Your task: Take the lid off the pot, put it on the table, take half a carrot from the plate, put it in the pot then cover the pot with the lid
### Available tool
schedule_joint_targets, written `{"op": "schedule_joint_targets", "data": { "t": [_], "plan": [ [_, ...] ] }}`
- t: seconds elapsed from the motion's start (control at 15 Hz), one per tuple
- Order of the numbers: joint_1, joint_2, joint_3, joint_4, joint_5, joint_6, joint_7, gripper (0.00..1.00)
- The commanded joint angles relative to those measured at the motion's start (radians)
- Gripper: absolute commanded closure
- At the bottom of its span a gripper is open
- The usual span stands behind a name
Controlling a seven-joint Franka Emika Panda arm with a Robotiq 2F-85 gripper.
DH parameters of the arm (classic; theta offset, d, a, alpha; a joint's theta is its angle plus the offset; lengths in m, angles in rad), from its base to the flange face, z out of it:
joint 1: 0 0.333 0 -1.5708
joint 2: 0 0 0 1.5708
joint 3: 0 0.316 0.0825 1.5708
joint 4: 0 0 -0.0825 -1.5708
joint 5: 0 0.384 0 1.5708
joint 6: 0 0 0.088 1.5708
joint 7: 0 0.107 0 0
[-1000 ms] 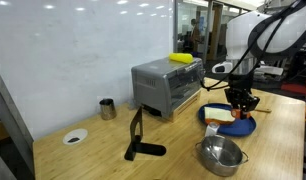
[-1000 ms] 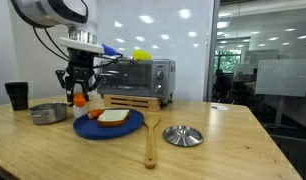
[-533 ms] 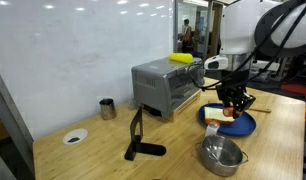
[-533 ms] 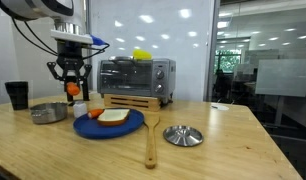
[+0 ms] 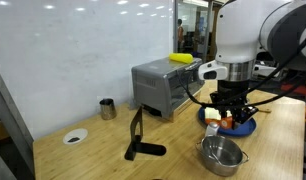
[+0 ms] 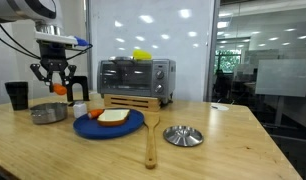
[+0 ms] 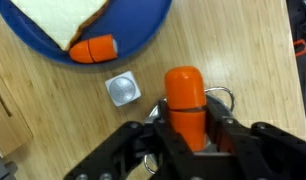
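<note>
The half carrot is still above the open pot's rim, so my gripper will next move away from the blue plate, down to the pot's opening [image 5: 224, 151], and let go.
My gripper [image 7: 186, 122] is shut on a half carrot [image 7: 184, 96]. It holds the carrot upright above the steel pot [image 6: 50, 113], whose rim and handle [image 7: 222, 94] show beneath the fingers. In both exterior views the gripper [image 6: 58, 90] [image 5: 227, 120] hangs over the open pot [image 5: 221, 153]. The blue plate [image 6: 121, 126] [image 7: 133, 30] beside the pot holds a second carrot piece [image 7: 93, 49] and a pale bread slice [image 7: 58, 20]. The domed lid [image 6: 183, 135] lies on the wooden table [image 6: 233, 150], past the plate.
A grey toaster oven [image 5: 168, 85] stands behind the plate. A long-handled wooden spatula [image 6: 149, 140] lies in front of it. A dark cup [image 6: 16, 95] stands near the pot. A white dish [image 5: 75, 136] and a small white shaker with a silver top [image 7: 122, 89] are also on the table.
My gripper has carried the half carrot sideways from above the plate to above the pot. Nothing else has moved.
</note>
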Motion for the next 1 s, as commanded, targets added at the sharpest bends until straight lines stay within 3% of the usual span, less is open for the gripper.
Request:
{"op": "schedule_joint_targets", "data": {
  "t": [0.0,0.4,0.47,0.93],
  "plan": [
    [0.018,0.036,0.023,0.015,-0.041,0.014,0.026,0.88],
    [0.027,0.064,0.037,0.011,-0.063,0.035,0.035,0.88],
    [0.03,0.043,0.029,0.002,-0.033,0.018,0.01,0.63],
    [0.03,0.048,0.03,0.002,-0.039,0.019,0.012,0.63]
  ]
}}
